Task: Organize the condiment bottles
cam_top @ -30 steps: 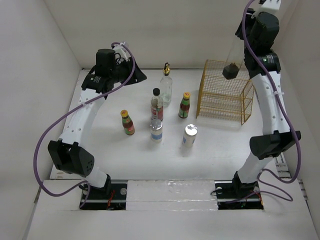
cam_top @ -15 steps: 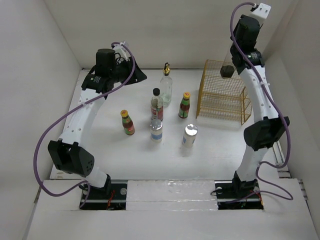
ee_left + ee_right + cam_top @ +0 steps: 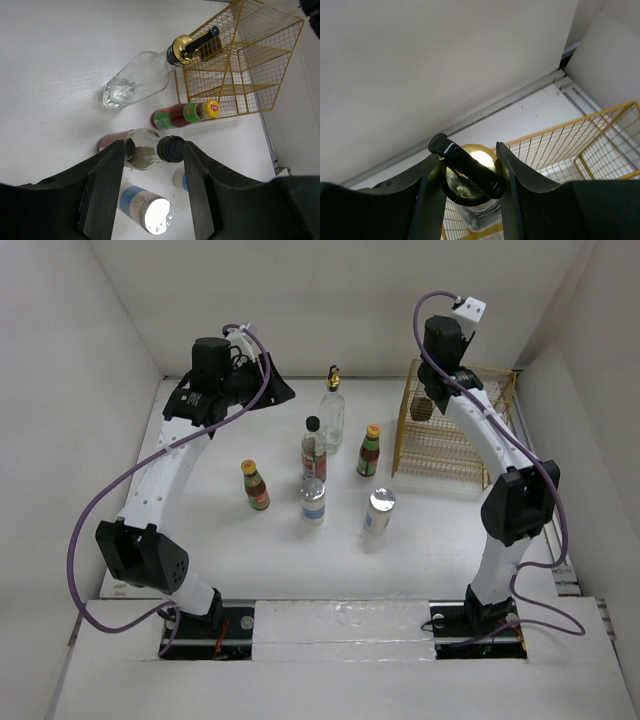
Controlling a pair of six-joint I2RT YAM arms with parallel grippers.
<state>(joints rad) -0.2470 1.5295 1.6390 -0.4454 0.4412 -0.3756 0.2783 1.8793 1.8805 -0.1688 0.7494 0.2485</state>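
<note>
The right gripper comes down over the basket's far corner section [image 3: 422, 417] next and releases the gold cap, since the second clear bottle's base already hangs inside the basket's yellow wires.
Six condiment bottles stand mid-table: a clear gold-spouted one [image 3: 332, 408], a black-capped one [image 3: 313, 450], two yellow-capped sauce bottles [image 3: 371, 450] [image 3: 255, 485] and two silver-capped ones [image 3: 314, 501] [image 3: 379, 511]. My right gripper [image 3: 447, 345] is shut on the gold cap of the second clear bottle [image 3: 425, 407] and holds it at the far left corner of the yellow wire basket [image 3: 450, 455]. In the right wrist view the gripper [image 3: 469, 165] clamps that cap [image 3: 475, 162]. My left gripper [image 3: 154, 150] is open and empty, high above the black-capped bottle [image 3: 171, 149].
The basket stands at the back right, near the right wall. White walls enclose the table on three sides. In the left wrist view the clear bottle [image 3: 142, 77], a sauce bottle [image 3: 182, 114], a silver-capped bottle [image 3: 150, 210] and the basket [image 3: 235, 95] show below.
My right arm has swung left and down, carrying the clear bottle from high over the basket's right side to its far left corner. The left arm has not moved.
</note>
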